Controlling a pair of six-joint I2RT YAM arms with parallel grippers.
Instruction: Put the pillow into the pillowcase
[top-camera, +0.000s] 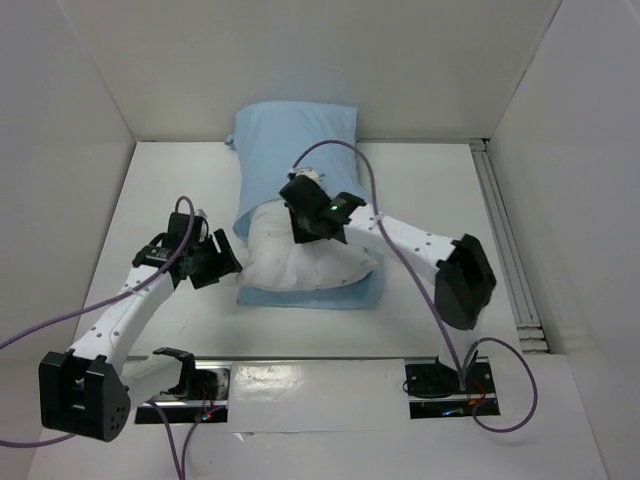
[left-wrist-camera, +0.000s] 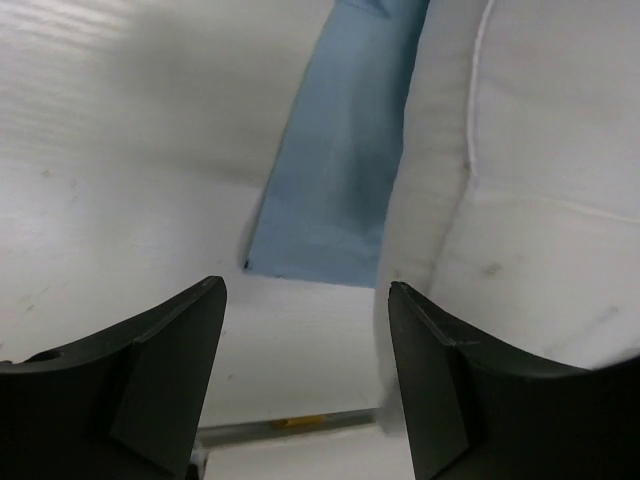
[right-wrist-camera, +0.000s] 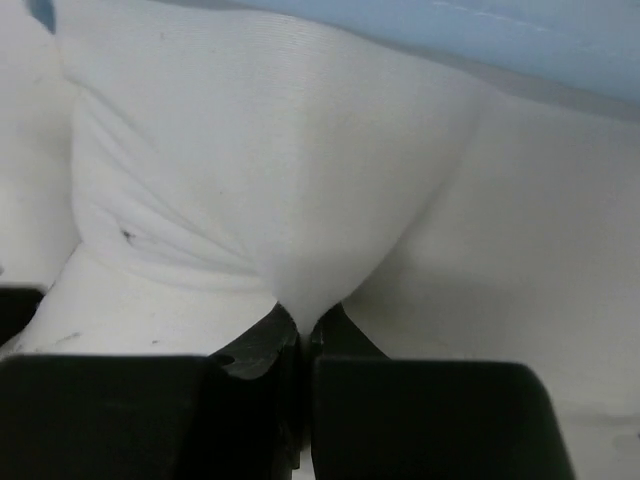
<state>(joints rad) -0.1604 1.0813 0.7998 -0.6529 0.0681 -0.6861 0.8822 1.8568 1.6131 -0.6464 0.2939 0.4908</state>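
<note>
My left gripper moves down toward the right in the top view onto the lower flap's side edge next. That edge of the flap lies uncovered beside the white pillow.
The white pillow lies mid-table with its far part inside the light blue pillowcase. Its near part sticks out and rests on the case's lower flap. My right gripper is over the pillow near the case's opening. In the right wrist view it is shut, pinching a fold of the pillow, with the pillowcase along the top. My left gripper is open and empty at the pillow's left side. In the left wrist view it has the pillow by its right finger and the pillowcase ahead.
White walls enclose the table on the left, back and right. A metal rail runs along the right side. A black bracket sits by the left arm's base at the near edge.
</note>
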